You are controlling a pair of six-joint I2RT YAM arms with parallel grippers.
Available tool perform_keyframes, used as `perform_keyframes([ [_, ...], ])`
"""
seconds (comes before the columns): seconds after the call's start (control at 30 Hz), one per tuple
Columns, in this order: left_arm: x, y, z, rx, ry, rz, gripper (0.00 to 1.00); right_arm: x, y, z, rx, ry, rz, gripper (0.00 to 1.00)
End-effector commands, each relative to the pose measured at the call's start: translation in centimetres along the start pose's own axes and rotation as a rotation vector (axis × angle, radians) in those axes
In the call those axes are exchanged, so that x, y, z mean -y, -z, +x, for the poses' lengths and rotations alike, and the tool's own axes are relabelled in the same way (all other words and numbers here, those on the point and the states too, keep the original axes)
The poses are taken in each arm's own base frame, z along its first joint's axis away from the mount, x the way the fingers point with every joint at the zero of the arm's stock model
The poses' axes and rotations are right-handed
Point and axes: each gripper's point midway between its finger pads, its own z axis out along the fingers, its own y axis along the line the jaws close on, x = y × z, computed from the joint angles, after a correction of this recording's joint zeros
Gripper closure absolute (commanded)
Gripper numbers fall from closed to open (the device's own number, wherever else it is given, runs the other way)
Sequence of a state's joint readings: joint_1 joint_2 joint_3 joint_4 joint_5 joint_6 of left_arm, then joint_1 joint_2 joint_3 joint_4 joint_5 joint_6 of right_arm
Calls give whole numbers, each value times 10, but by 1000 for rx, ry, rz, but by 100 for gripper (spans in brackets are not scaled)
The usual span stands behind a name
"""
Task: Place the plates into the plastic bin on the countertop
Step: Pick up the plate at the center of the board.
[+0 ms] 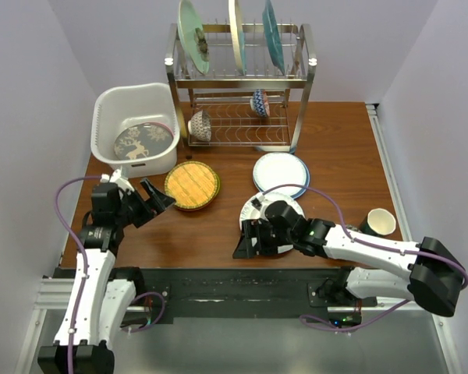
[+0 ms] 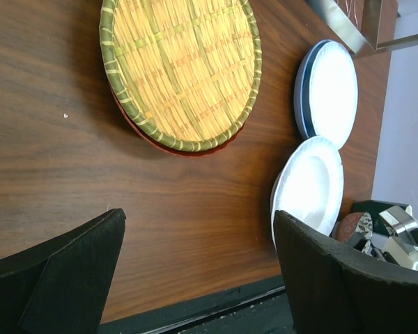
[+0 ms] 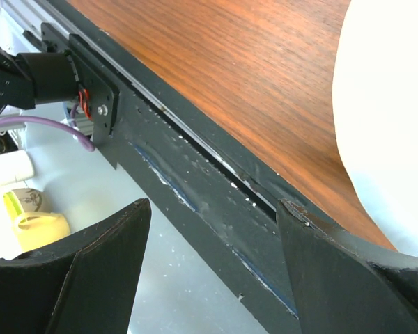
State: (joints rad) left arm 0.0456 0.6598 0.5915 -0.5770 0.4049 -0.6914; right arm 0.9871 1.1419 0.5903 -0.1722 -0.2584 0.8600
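Observation:
My left gripper should next go down toward the right in the top view onto the woven yellow plate's near rim [image 1: 176, 205] [image 2: 168, 143], since that lies below it on that side.
The plastic bin [image 1: 113, 105] stands at the back left of the countertop [image 1: 335, 140] with a grey deer plate [image 1: 143, 142] lying inside. A woven yellow plate [image 1: 192, 185] [image 2: 181, 69] rests on an orange-red one beside it. My left gripper [image 1: 160, 210] [image 2: 198, 216] hovers open and empty just left of that stack. To the right lie a white plate on a blue one [image 1: 280, 171] [image 2: 327, 90] and another white plate [image 1: 274, 204] [image 2: 310, 184] [image 3: 390, 125]. My right gripper [image 1: 244, 240] [image 3: 212, 205] is open and empty over the table's front edge, at this plate's near left side.
A two-tier metal dish rack [image 1: 296, 86] at the back holds three upright plates [image 1: 236, 35] on top and two patterned bowls [image 1: 200, 125] below. A pale cup [image 1: 381, 222] stands at the right, near the right arm. Walls close in on both sides.

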Motion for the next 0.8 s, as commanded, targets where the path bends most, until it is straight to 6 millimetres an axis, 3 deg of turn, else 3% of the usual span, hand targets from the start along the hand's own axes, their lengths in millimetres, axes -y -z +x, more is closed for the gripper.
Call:
perform_keyframes([
  [0.0,7,-1,-2,23,20,29,8,-2,3,-9,48,-12,-2,24],
  [0.33,-8,-26,5,-19,85,-23,17,0,2,-14,61,-18,8,23],
  [0.57,-6,-41,12,-50,80,-13,26,-1,3,-21,73,-20,19,23],
  [0.77,-4,-48,11,-56,65,-25,26,-2,4,-28,86,-25,19,23],
])
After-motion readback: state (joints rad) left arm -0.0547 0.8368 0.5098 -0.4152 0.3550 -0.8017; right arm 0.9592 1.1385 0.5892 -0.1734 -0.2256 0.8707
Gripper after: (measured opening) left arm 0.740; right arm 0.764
